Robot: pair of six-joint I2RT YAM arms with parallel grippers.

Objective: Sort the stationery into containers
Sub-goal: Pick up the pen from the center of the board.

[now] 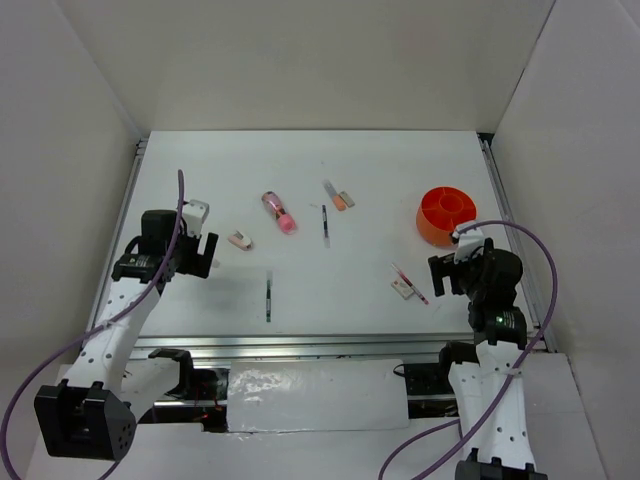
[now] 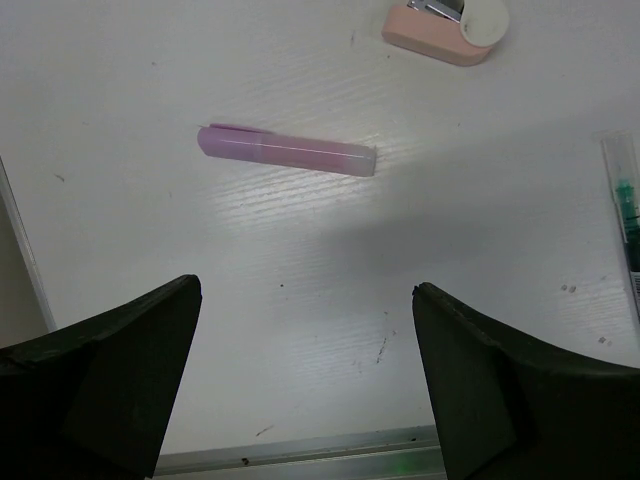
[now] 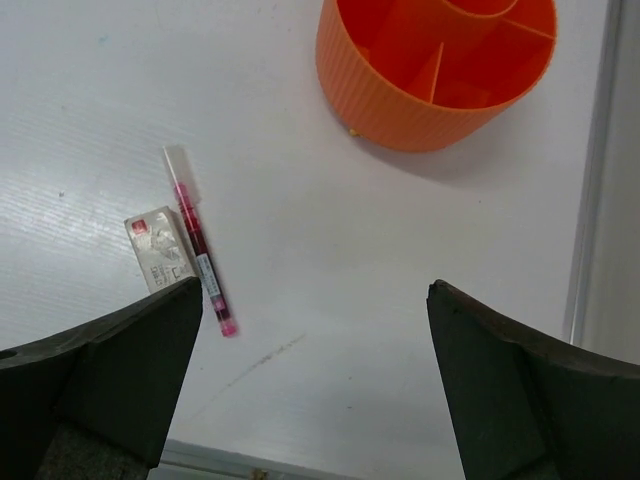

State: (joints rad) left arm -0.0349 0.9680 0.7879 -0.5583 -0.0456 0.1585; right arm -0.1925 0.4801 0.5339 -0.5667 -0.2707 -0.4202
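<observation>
I will move my right gripper to the left in the top view and down onto the red-white pen's clear end, because the white block (image 3: 158, 245) crowds the pen's middle.
My left gripper (image 1: 192, 256) (image 2: 305, 288) is open and empty above the bare table. A lilac pen (image 2: 285, 150) lies just ahead of it and a small pink block (image 2: 445, 30) (image 1: 240, 240) further on. My right gripper (image 1: 450, 272) (image 3: 315, 288) is open and empty, near the round orange tub (image 1: 447, 215) (image 3: 435, 70), which has dividers inside. A red-white pen (image 3: 200, 250) (image 1: 410, 283) and a white block (image 3: 158, 245) lie left of it. A pink stubby tube (image 1: 279, 212), an orange block (image 1: 338, 197) and two thin dark pens (image 1: 325, 222) (image 1: 269, 296) lie mid-table.
A metal rail (image 1: 300, 345) runs along the near table edge and white walls enclose the table on three sides. A thin pen with green inside (image 2: 626, 200) shows at the right edge of the left wrist view.
</observation>
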